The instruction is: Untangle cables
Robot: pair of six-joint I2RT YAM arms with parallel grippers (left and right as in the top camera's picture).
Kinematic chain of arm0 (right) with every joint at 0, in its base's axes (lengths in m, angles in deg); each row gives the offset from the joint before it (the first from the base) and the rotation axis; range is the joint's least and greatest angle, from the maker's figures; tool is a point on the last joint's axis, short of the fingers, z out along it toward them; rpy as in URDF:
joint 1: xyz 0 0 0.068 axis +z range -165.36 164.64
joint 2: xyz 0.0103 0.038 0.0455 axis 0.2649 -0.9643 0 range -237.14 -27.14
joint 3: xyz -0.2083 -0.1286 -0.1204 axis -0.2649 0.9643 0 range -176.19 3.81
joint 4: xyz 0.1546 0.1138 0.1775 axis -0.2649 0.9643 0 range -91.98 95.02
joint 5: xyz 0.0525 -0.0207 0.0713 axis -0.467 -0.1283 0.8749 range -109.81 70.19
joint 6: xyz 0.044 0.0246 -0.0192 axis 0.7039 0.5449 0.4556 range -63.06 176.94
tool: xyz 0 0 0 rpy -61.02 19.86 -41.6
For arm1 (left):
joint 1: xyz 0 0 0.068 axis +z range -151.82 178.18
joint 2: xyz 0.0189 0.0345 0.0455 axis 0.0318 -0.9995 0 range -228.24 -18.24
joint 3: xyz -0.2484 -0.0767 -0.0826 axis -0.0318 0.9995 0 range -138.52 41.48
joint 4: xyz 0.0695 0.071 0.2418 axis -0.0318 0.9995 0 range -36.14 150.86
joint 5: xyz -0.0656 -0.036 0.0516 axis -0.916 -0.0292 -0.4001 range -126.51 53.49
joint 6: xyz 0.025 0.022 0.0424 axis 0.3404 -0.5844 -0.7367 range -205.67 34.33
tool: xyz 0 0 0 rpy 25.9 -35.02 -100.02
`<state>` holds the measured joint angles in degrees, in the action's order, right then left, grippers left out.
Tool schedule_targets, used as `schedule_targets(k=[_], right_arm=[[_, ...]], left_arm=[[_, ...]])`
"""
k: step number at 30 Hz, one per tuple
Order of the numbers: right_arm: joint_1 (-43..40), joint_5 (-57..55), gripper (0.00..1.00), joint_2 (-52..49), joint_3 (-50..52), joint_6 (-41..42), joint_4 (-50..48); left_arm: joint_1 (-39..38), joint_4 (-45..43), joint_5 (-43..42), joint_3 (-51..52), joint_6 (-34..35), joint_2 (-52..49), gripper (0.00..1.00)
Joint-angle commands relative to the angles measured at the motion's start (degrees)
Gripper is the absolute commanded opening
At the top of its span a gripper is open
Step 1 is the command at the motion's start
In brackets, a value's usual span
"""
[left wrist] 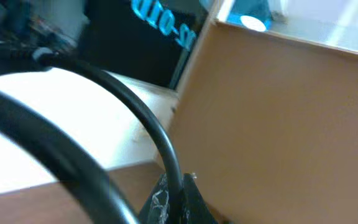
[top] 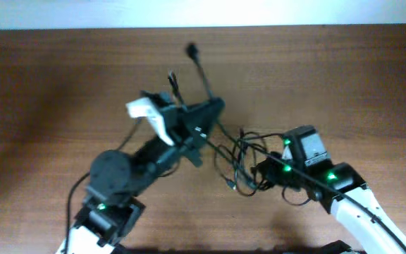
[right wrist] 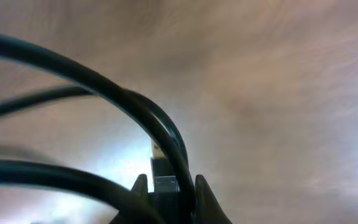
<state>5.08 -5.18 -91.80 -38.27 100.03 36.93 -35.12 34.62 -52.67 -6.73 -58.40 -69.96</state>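
Observation:
My right gripper pulls to the right in the overhead view, over bare tabletop, and releases the looped cords next, since the tangle bunches between my grippers.
The cables (top: 240,156) are thin black cords held up in a tangled loop above the brown table, between my two arms. My left gripper (top: 214,107) is shut on one cord, and the cord's plug ends (top: 191,51) stick out beyond it toward the far edge. In the left wrist view the cord (left wrist: 160,140) runs down into the closed jaws (left wrist: 180,194). My right gripper (top: 261,169) is at the right side of the tangle. In the right wrist view its jaws (right wrist: 168,190) pinch a cord (right wrist: 166,134) and a small metallic plug (right wrist: 160,167).
The brown wooden table (top: 62,85) extends to the left and far side, with a white wall strip (top: 189,10) beyond its far edge. A brown box-like surface (left wrist: 278,124) fills the right of the left wrist view.

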Motion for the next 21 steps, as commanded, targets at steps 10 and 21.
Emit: schedule_targets(k=[10,21], right_arm=[[-30.91,-5.22,0.05,0.72,-12.63,-29.73,3.48],[-35.63,10.32,0.10,0.72,-22.29,-29.16,1.90]], left_arm=[[28.30,34.69,12.20,-1.36,-0.09,10.08,0.00],[30.21,52.81,26.21,-1.36,0.33,6.23,0.00]])
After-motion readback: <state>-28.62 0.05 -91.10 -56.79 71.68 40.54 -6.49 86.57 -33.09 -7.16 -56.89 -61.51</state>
